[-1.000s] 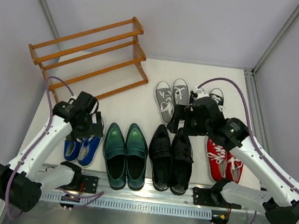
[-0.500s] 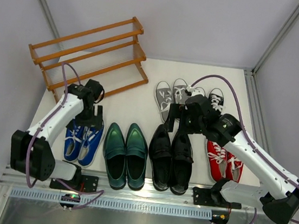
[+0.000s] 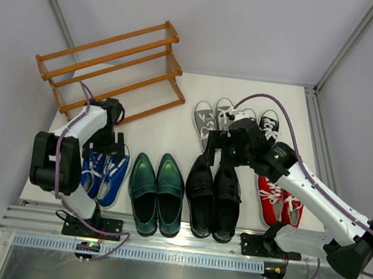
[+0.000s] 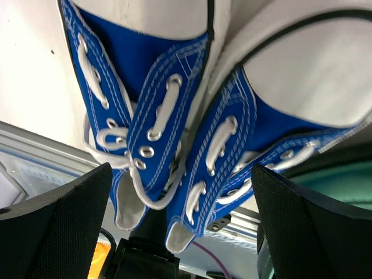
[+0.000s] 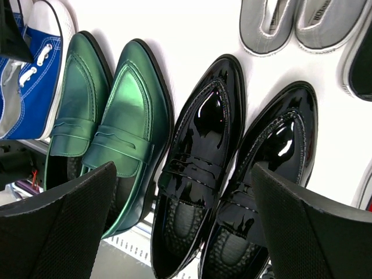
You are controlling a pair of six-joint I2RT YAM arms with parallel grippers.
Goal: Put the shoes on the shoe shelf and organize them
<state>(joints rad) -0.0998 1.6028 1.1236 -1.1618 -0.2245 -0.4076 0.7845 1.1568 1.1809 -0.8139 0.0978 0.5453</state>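
Observation:
I will move my left gripper down onto the blue sneakers and close it on their adjoining inner lace flaps, because these flaps are side by side between its open fingers.
The blue sneakers (image 3: 105, 178) lie side by side at the near left, below the empty orange-brown shoe shelf (image 3: 117, 70). My left gripper (image 3: 108, 147) is open just over their toe ends; in the left wrist view (image 4: 183, 221) its fingers (image 4: 58, 226) straddle both blue sneakers (image 4: 168, 116). My right gripper (image 3: 220, 157) is open and empty above the toes of the black leather loafers (image 3: 215, 197), which also show in the right wrist view (image 5: 203, 145). Green loafers (image 3: 156, 193) lie between the two pairs. Grey sneakers (image 3: 210, 123), black-and-white sneakers (image 3: 268, 121) and red sneakers (image 3: 278, 200) lie to the right.
A metal rail (image 3: 161, 235) runs along the near edge by the arm bases. White walls enclose the floor on three sides. The shelf stands angled at the far left corner. A purple cable (image 3: 273, 99) loops above the right arm.
My left arm has swung its elbow away from the near edge, towards the shelf, and its gripper has shifted a little farther along the blue sneakers. My right gripper has moved slightly left over the black loafers.

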